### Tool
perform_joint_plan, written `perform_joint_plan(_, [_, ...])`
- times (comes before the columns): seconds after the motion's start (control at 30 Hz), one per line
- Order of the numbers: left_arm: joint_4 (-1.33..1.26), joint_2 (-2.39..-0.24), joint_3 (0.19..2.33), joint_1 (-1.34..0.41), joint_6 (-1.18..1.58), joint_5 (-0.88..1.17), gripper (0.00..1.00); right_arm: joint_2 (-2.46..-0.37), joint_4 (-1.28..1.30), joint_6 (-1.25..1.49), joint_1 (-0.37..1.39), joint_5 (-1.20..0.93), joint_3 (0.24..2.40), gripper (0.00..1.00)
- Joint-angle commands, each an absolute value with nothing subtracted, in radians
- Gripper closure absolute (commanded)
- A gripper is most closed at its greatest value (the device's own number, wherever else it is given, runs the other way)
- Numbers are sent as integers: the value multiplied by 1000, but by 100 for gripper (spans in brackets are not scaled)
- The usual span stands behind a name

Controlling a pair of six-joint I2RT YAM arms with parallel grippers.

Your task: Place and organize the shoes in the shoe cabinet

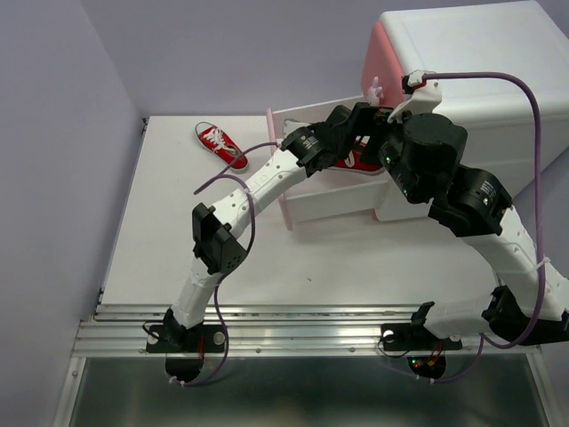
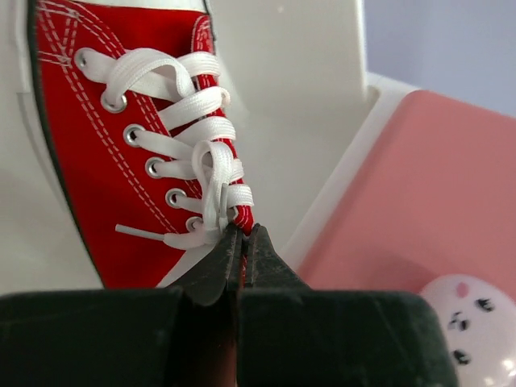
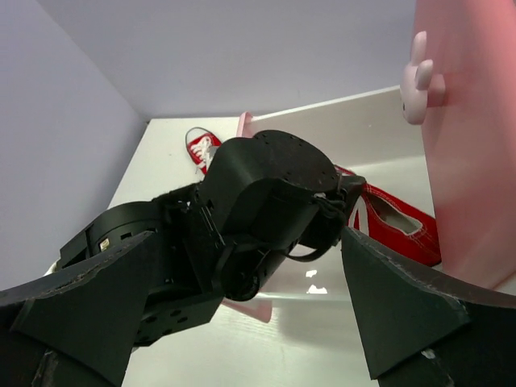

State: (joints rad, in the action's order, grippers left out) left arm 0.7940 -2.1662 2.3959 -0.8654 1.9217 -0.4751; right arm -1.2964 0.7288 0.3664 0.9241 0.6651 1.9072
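Observation:
The heel of the shoe crowds the cabinet, so my left gripper will next lower the shoe back, away from the pink front of the cabinet.
A red shoe [image 2: 97, 137] with white laces lies in the pulled-out drawer [image 1: 311, 205] of the white shoe cabinet [image 1: 480, 53]. My left gripper [image 2: 244, 230] is shut, pinching the top of that shoe's tongue just below the lace knot. The same shoe [image 3: 395, 222] shows red in the right wrist view, beside the cabinet's pink front. A second red shoe [image 1: 220, 145] lies on the table at the back left, apart from both arms. My right gripper [image 3: 250, 235] hangs wide open above the drawer, looking onto the left arm's wrist, and holds nothing.
The drawer's pink front panel [image 1: 283, 200] stands between the table's open part and the drawer. A pale knob [image 3: 417, 76] sticks out of the cabinet's pink face [image 2: 419, 185]. Both arms crowd over the drawer. A purple wall borders the table on the left.

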Motion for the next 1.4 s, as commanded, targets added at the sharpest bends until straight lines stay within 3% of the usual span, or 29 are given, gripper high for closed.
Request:
perform_joint_plan(0.0, [844, -2088, 2352, -920, 2055, -529, 100, -1267, 745, 351, 928, 638, 1881, 0])
perform_joint_plan(0.33, [876, -1950, 2066, -960, 2198, -535, 100, -1241, 747, 371, 928, 601, 1807, 0])
perform_joint_plan(0.63, [1121, -1953, 2230, -988, 2252, -597, 100, -1301, 773, 368, 928, 514, 1841, 0])
perform_joint_plan(0.93, [1112, -1919, 2123, -992, 2286, -537, 100, -1315, 775, 319, 928, 508, 1847, 0])
perform_joint_plan(1.27, [1022, -2068, 2190, -985, 2270, -523, 100, -1281, 798, 313, 928, 532, 1819, 0])
perform_joint_plan(1.37, [1038, -2092, 2210, -983, 2276, -500, 91, -1278, 802, 301, 928, 543, 1825, 0])
